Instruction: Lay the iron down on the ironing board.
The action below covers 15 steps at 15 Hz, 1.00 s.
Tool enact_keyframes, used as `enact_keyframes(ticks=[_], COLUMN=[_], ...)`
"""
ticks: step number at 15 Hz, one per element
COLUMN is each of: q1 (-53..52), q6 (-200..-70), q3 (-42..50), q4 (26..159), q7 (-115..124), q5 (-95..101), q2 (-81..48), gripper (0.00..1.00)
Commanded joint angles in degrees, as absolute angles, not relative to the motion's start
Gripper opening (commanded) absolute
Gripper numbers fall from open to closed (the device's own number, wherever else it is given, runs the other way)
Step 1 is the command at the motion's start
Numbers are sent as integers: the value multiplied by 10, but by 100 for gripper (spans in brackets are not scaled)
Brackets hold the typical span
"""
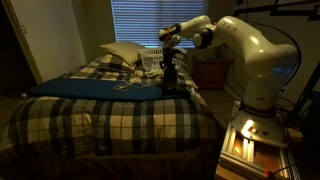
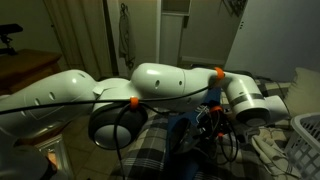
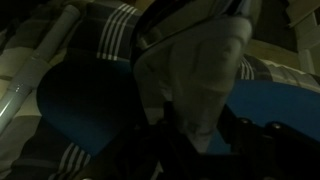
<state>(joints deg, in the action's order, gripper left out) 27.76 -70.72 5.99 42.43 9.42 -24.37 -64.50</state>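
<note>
The iron [image 1: 168, 80] still stands upright. My gripper will next carry it outward, turning as it goes, to the board's edge by the pillows and let go of its top.
The dark iron [image 1: 168, 80] stands upright in my gripper on the right end of the navy ironing board [image 1: 90, 88], which lies across the bed. My gripper [image 1: 167, 60] comes down from above and is closed around the iron's top. In the wrist view the iron [image 3: 195, 70] looks pale and fills the centre, with its narrow end between my dark fingers [image 3: 190, 140]. The blue board [image 3: 90, 110] shows around it. A thin pale cord [image 1: 125, 85] lies on the board. In an exterior view the arm [image 2: 160, 85] hides most of the iron.
The plaid bedspread [image 1: 110, 125] covers the bed under the board, with pillows [image 1: 122, 52] at the head. A white lattice laundry basket [image 2: 305, 140] stands on the bed. The robot's base stand [image 1: 250, 140] sits close to the bed's corner.
</note>
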Motion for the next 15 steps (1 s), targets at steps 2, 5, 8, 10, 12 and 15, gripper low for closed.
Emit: enact_keyframes(ticks=[2, 5, 8, 10, 12, 15], q1=[276, 264, 241, 221, 198, 167], q6=[-714, -736, -772, -798, -825, -869], q3=[64, 76, 98, 116, 132, 155], q4=[393, 393, 383, 376, 373, 379], q7=[105, 125, 153, 174, 188, 205], q5=[-239, -232, -207, -183, -160, -134], q2=[-660, -646, -640, -639, -637, -631], gripper=[20, 20, 20, 20, 20, 20])
